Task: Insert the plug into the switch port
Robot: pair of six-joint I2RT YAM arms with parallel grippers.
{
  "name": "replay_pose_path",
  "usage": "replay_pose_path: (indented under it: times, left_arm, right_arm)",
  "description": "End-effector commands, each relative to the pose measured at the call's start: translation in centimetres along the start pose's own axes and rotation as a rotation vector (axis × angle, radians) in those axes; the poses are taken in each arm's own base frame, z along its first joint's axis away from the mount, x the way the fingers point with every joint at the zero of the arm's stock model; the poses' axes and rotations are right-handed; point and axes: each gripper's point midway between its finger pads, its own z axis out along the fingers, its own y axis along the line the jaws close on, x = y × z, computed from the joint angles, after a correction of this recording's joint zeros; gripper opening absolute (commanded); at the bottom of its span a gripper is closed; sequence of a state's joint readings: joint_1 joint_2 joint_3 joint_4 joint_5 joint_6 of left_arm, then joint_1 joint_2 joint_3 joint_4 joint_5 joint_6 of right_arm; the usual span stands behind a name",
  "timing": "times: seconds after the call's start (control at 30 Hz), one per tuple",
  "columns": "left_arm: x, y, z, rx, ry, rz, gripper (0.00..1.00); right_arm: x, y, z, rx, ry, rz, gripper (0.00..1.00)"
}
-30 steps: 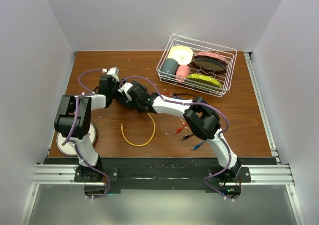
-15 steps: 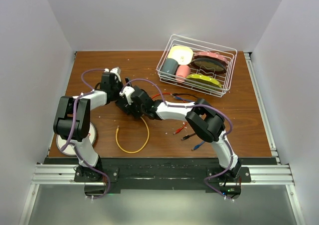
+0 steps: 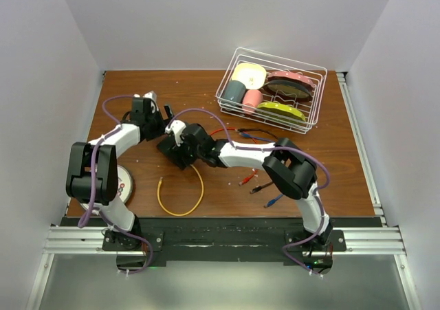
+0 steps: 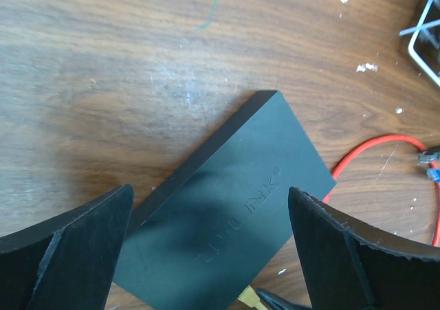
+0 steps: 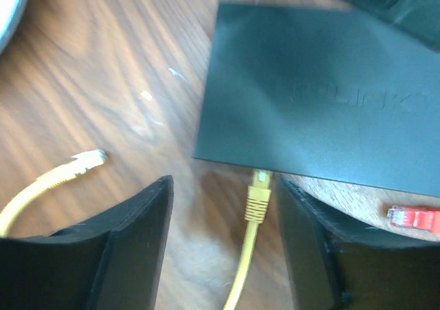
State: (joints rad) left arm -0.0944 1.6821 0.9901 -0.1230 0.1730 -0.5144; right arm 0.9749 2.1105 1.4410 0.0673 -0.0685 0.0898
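Note:
The red cable's near plug (image 3: 243, 181) lies free on the tabletop, so my left gripper moves back and to the right in the top view next, lowering onto it.
The matte-black switch (image 3: 173, 152) lies flat at mid-left of the table, also seen in the left wrist view (image 4: 234, 207) and the right wrist view (image 5: 309, 97). A yellow plug (image 5: 260, 193) sits with its tip in the switch's near edge; its corner shows in the left wrist view (image 4: 249, 297). Its yellow cable (image 3: 180, 194) loops toward the front, and the free end (image 5: 86, 160) rests on the wood. My right gripper (image 5: 223, 186) is open, with the plug between its fingers, untouched. My left gripper (image 4: 210, 193) hovers open above the switch's top.
A white wire basket (image 3: 302, 121) with cups and plates stands at the back right. Red, black and blue cables (image 3: 256, 181) lie right of the switch; a red cable (image 4: 371, 148) and a red plug (image 5: 412, 217) lie close by. A white disc (image 3: 125, 183) sits at front left.
My right gripper has opened and let go of the yellow plug, which stays in the switch. My left gripper opened fully and drew back. The yellow cable loop slid left.

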Motion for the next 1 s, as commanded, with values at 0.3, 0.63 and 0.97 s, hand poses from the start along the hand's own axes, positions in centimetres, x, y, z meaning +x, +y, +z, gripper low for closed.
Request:
replay_pose_path:
  times: [0.3,0.63,0.97]
  left_arm:
    - [-3.0,-2.1,-3.6,0.029,-0.138,0.062,1.00]
    - [-1.0,-8.6,-4.5,0.160,-0.133,0.242,0.96]
    - [3.3,-14.5,-3.6,0.268,-0.079,0.405,0.89]
  right_arm:
    - [-9.7,-2.0,-8.2,0.126,-0.226,0.092,0.99]
    - [-5.4,-12.7,-15.3,0.316,-0.216,0.329,0.98]
    - [-1.0,-15.9,-18.6,0.434,-0.163,0.403,0.95]
